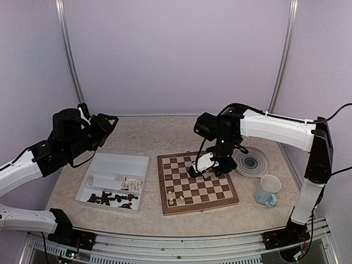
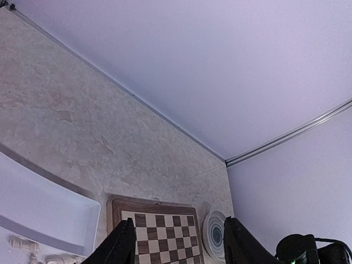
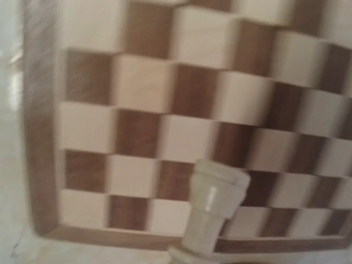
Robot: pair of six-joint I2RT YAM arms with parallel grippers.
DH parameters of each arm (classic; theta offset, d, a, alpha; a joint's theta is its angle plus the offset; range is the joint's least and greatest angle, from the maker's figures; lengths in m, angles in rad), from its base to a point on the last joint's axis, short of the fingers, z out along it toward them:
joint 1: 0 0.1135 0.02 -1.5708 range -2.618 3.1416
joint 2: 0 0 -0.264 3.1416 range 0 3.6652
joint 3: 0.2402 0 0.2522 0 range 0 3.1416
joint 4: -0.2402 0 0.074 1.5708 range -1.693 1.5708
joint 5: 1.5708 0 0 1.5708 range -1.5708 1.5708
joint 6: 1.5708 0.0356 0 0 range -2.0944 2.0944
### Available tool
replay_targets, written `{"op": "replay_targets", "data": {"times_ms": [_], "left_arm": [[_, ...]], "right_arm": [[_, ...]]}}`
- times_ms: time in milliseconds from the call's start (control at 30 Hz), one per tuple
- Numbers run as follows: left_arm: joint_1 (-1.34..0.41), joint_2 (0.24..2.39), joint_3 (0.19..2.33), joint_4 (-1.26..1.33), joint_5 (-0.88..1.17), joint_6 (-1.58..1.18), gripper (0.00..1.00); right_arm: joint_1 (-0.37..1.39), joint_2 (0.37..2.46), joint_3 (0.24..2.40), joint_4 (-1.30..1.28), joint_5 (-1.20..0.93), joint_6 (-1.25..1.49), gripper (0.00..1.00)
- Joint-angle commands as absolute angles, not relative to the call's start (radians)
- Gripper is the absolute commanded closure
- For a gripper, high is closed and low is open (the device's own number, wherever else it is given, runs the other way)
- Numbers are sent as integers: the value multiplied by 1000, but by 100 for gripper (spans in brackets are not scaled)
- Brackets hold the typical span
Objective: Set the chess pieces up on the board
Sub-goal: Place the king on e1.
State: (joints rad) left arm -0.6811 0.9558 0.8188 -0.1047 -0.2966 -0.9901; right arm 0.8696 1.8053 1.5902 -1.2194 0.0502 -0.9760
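The front row's empty middle dark square [image 1: 204,199] is back of my right gripper and below it, so the gripper will next move back, lower the pale piece onto that square and release it.
The board [image 1: 214,192] lies at the table's centre, and it also shows in the left wrist view [image 2: 165,231] and the right wrist view [image 3: 137,82]. Two pale chess pieces [image 1: 176,198] stand near its front left corner. My right gripper [image 1: 195,169] hangs low over the board's back half, shut on a pale piece [image 3: 217,192] that juts out over the board's edge squares; its fingers are out of the wrist frame. My left gripper [image 1: 104,124] [image 2: 179,245] is raised behind the tray, open and empty, pointing toward the board.
A white tray [image 1: 137,165] [image 2: 44,214] left of the board holds several pale pieces [image 1: 131,182] and dark pieces [image 1: 110,198]. A round grey-ringed plate [image 1: 252,162] [image 2: 214,234] sits right of the board, with a pale blue mug [image 1: 268,191] in front of it.
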Motion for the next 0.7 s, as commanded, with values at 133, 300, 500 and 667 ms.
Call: {"op": "replay_targets", "data": {"times_ms": [133,300,500,667], "left_arm": [[-669,928,772,-131,-302,-970,45],[-666,926,750,-115,-289,-969,45],[-662,925,732,-109,-279,-968,45],[-658,918,713,-103,-270,-970,45]], "right_arm": [[982,1882,1556,-1378,159,-988,100],[1012,1936,1558,-1378,199,-953,100],[1034,1975,1565,-1378,208,-938,100],[1044,1999,1557,-1378,220,-925,100]]}}
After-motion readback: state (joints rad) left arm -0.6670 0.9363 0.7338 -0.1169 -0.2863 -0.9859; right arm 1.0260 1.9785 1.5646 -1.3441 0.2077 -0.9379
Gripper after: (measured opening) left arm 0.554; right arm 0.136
